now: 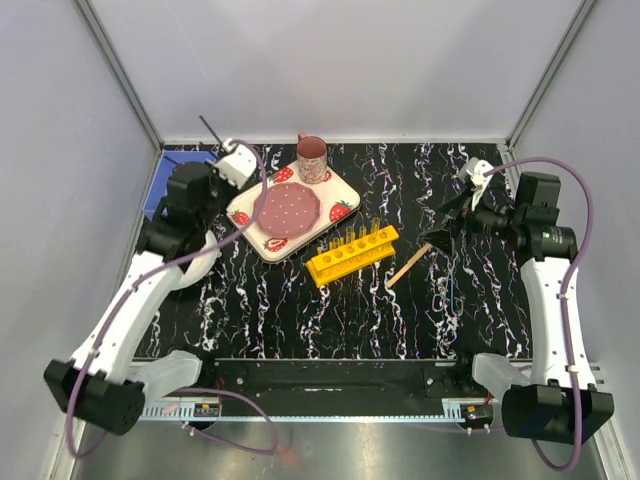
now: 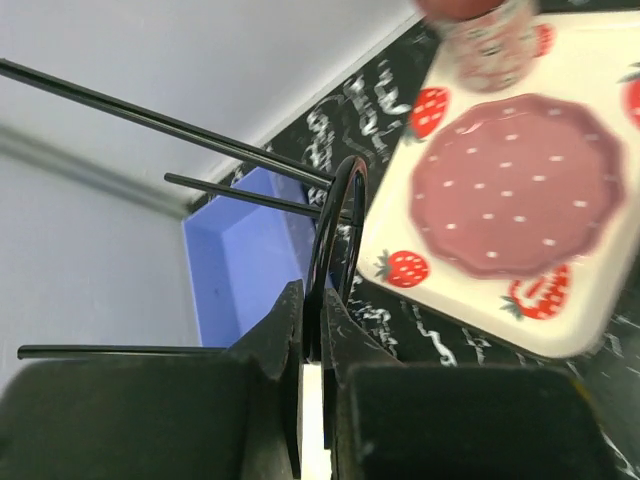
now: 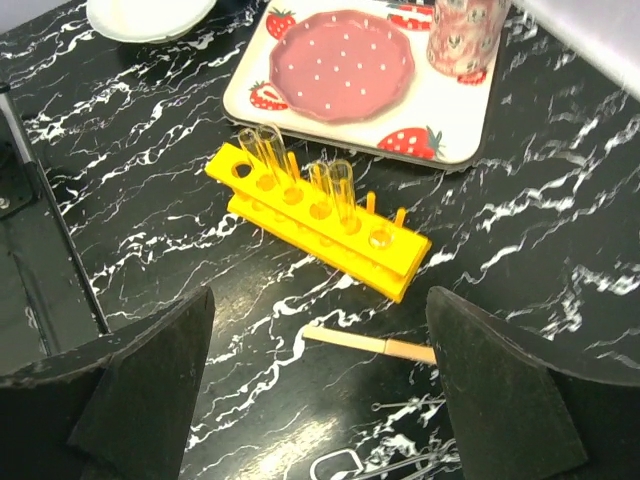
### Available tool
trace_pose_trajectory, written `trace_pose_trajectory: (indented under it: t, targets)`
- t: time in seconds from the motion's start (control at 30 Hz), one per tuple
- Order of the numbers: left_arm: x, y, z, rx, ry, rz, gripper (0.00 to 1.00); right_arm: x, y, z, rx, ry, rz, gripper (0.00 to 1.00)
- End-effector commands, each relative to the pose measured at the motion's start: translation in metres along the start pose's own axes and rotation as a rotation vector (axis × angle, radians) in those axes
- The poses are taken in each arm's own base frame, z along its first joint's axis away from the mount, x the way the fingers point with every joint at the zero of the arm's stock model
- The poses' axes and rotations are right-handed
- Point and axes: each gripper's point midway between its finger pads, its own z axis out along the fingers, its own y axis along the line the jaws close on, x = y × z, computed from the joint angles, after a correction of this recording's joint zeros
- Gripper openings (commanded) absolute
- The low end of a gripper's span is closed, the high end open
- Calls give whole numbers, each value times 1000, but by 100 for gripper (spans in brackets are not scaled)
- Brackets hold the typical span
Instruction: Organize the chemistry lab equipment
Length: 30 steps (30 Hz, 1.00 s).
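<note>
My left gripper moves outward and to the left in the top view next, then down to release the tool in the blue tray (image 1: 164,180) (image 2: 250,258), whose inside is bare.
The yellow test-tube rack (image 1: 352,252) lies mid-table and holds clear tubes (image 3: 340,187); it also shows in the right wrist view (image 3: 320,210). A wooden-handled brush (image 1: 410,265) lies right of it, and its handle (image 3: 370,343) shows in the right wrist view. Slim wire tools (image 3: 420,462) lie on the table below it. My left gripper (image 1: 237,160) is at the back left, shut (image 2: 312,300) on a slim dark metal tool (image 2: 335,215) whose long rods point up and away. My right gripper (image 1: 450,215) is open (image 3: 320,380) and empty above the brush.
A blue tray (image 2: 240,260) sits at the back left corner under my left gripper. The strawberry plate (image 1: 290,210) with the pink mug (image 1: 311,158) stands behind the rack. A white paper plate (image 3: 145,15) lies left of it. Grey walls enclose the table.
</note>
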Motion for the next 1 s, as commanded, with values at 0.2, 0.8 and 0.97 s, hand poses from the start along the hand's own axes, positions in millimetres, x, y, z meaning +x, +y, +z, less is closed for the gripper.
trace_pose_trajectory:
  t: [0.2, 0.8, 0.97]
  targets:
    - [5, 95, 95, -164, 43, -123, 0, 31, -22, -2, 50, -88, 126, 93]
    - [120, 122, 184, -172, 314, -147, 0, 41, -24, 4, -19, -80, 223, 93]
    - [139, 135, 192, -183, 340, -195, 0, 43, -23, 4, -34, -77, 234, 96]
